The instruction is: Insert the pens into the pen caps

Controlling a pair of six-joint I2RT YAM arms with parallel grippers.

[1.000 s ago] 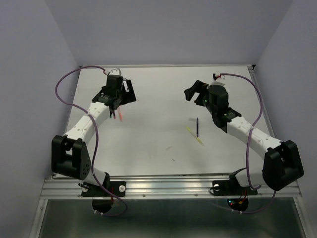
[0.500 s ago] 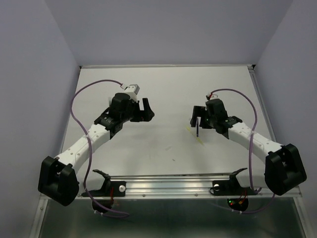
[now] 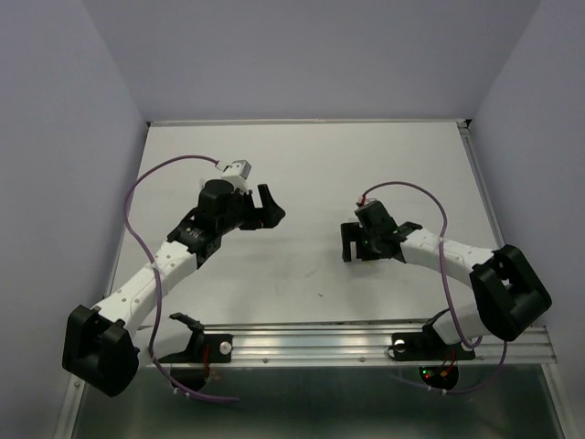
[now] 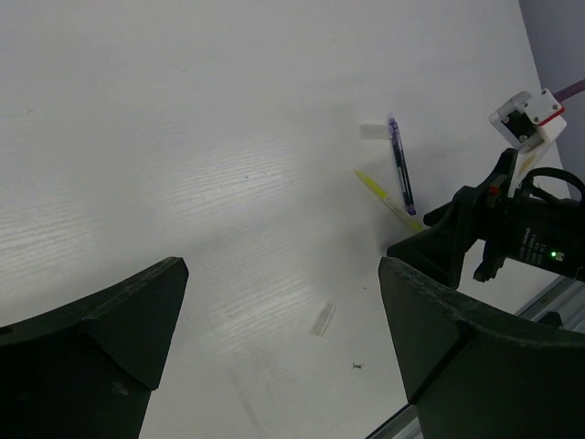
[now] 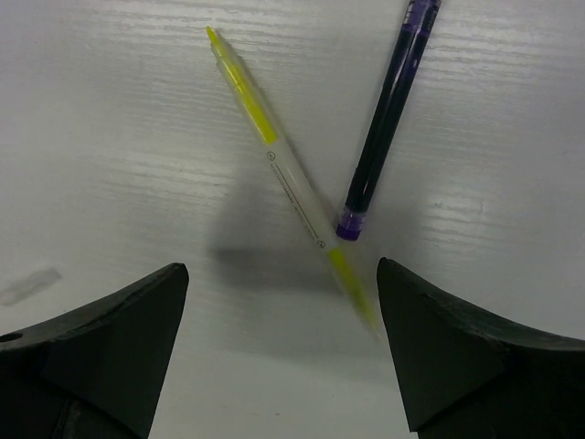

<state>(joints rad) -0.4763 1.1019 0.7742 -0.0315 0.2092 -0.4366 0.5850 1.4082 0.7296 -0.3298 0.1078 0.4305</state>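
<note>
The nearer pen cap is below my left gripper, back and to the right in the top view, so the gripper will lower that way onto it.
In the right wrist view a yellow pen (image 5: 283, 178) and a dark blue pen (image 5: 388, 110) lie on the white table in a V. My right gripper (image 5: 283, 357) hangs open just over them, and the yellow pen's lower end reaches in between its fingers. A clear pen cap lies off to the left. From above, the right gripper (image 3: 356, 245) hides both pens. My left gripper (image 3: 271, 207) is open and empty above mid-table. Its camera shows the yellow pen (image 4: 384, 194), the blue pen (image 4: 400, 165), a pale mark and a nearer small clear pen cap.
A metal rail (image 3: 311, 343) runs along the table's near edge by the arm bases. Purple cables loop over both arms. A small dark speck (image 3: 322, 294) lies on the table near the front. Pale walls close in the table on three sides.
The left arm swung from the far left toward mid-table. The right gripper dropped down and nearer, onto the yellow and blue pens, and now covers them from above.
</note>
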